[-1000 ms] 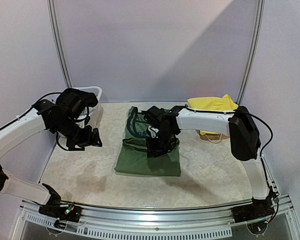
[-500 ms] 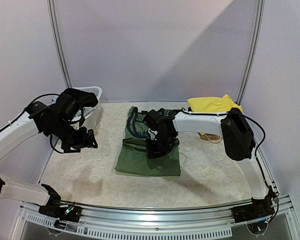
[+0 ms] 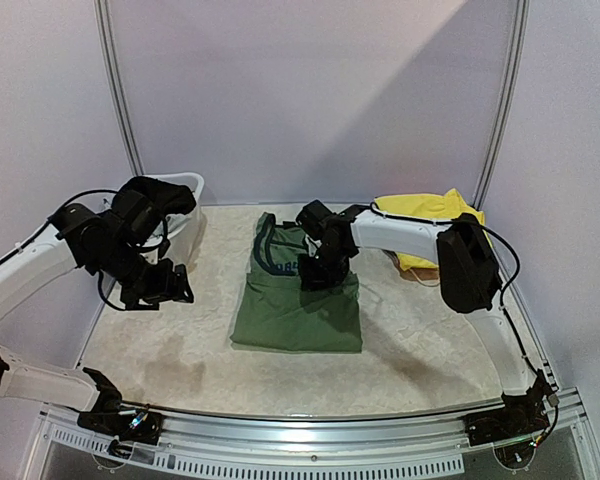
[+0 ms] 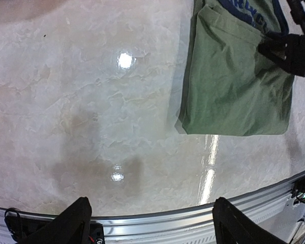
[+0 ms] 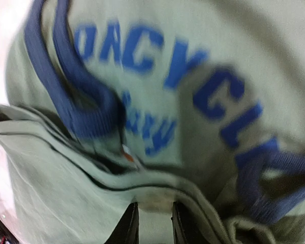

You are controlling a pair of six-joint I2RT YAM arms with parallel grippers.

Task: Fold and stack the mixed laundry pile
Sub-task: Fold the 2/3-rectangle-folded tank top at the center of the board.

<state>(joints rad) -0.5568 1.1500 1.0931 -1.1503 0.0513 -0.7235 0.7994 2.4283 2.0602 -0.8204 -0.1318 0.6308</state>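
My left gripper lowers across onto the shirt's tub-side near corner [image 3: 236, 343] [image 4: 187, 129] next, since that corner lies uncovered below the gripper and to its right in the top view.
The olive-green T-shirt [image 3: 295, 305] with navy trim and blue lettering lies folded at the table's middle. It also shows in the left wrist view [image 4: 234, 86] and fills the right wrist view [image 5: 157, 66]. My right gripper [image 3: 316, 272] [image 5: 153, 223] is shut on a folded edge of the shirt, just below the lettering. My left gripper [image 3: 168, 286] [image 4: 150, 229] is open and empty, above bare table left of the shirt. The bright yellow garment [image 3: 425, 208] lies at the back right, partly behind the right arm.
A white tub [image 3: 188, 205] stands at the back left with a dark piece [image 3: 158, 195] over its rim. The table's metal front rail [image 4: 203, 206] runs below the left gripper. The right gripper [image 4: 290, 48] shows in the left wrist view, on the shirt.
My right gripper has moved toward the back of the table with the shirt's edge, up to the lettering. My left gripper has drawn a little left, away from the shirt.
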